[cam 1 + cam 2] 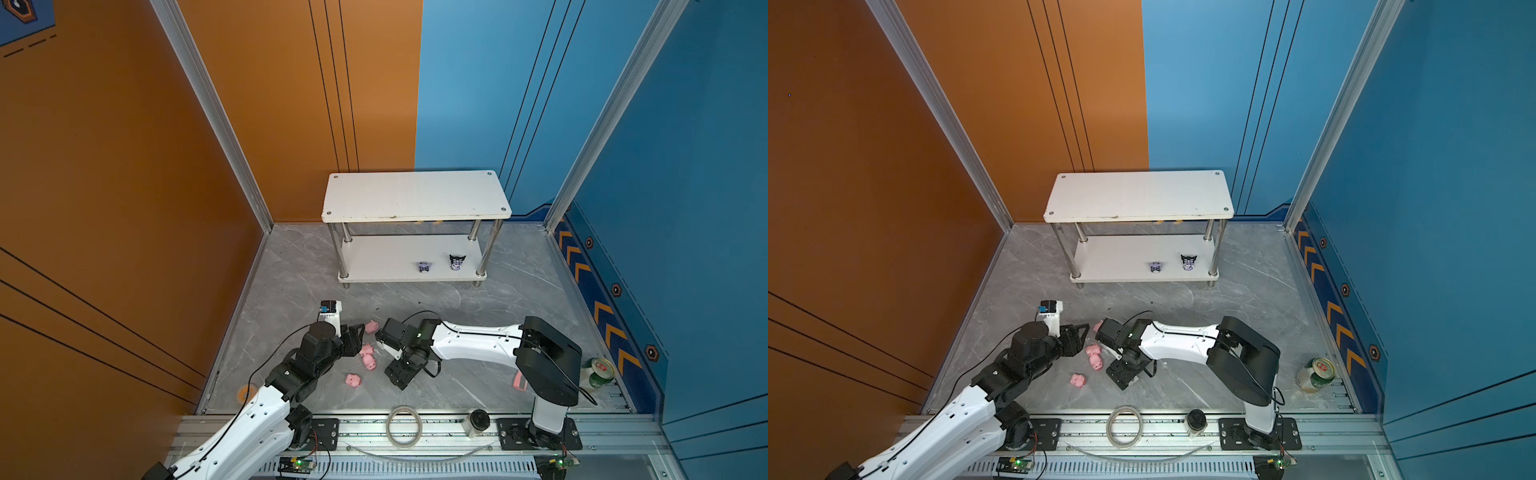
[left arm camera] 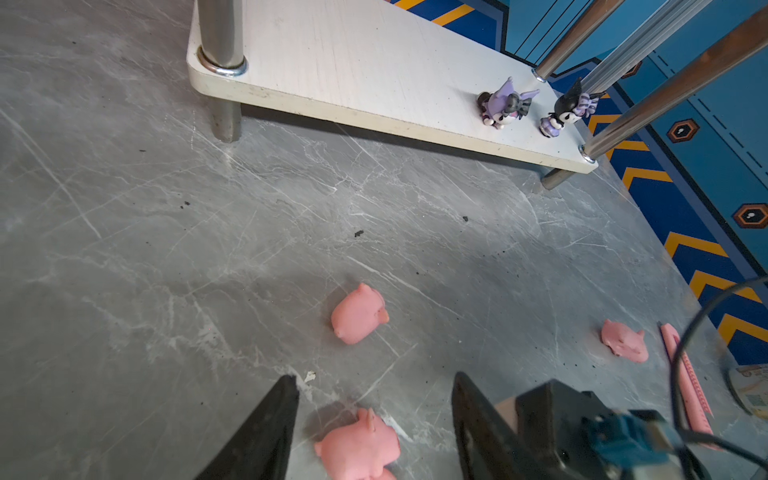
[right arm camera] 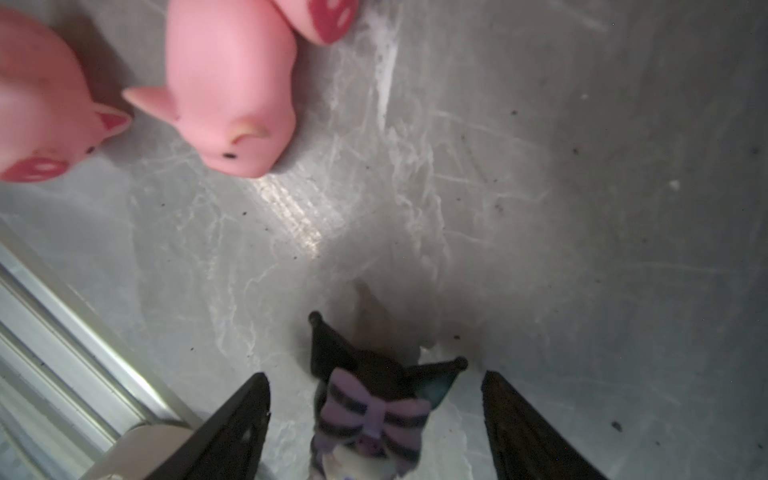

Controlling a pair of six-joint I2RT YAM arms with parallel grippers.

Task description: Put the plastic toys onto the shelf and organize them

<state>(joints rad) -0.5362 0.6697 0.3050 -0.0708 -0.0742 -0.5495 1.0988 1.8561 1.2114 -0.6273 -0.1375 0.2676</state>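
Observation:
Next, my right gripper should draw its fingers together from both sides onto the black-purple figure's head (image 3: 374, 400), because the head already sits between them with open gaps.
The white two-tier shelf (image 1: 415, 195) stands at the back. Two black-purple figures (image 1: 424, 268) (image 1: 457, 262) stand on its lower board (image 2: 353, 62). Several pink pigs lie on the grey floor, among them one (image 1: 371, 326), a pair (image 1: 368, 357) and one nearer the front (image 1: 352, 380). My left gripper (image 2: 375, 376) is open high over a pig (image 2: 357, 449), which lies below the fingers untouched. My right gripper (image 3: 375, 375) is open around a third black-purple figure (image 3: 370, 415), with a gap on each side. The right arm hides that figure in both top views.
A green can (image 1: 598, 372) and a flat pink strip (image 1: 517, 380) lie at the right. A tape ring (image 1: 404, 426) and a small black-lidded jar (image 1: 478, 422) sit on the front rail. The two wrists are close together mid-floor.

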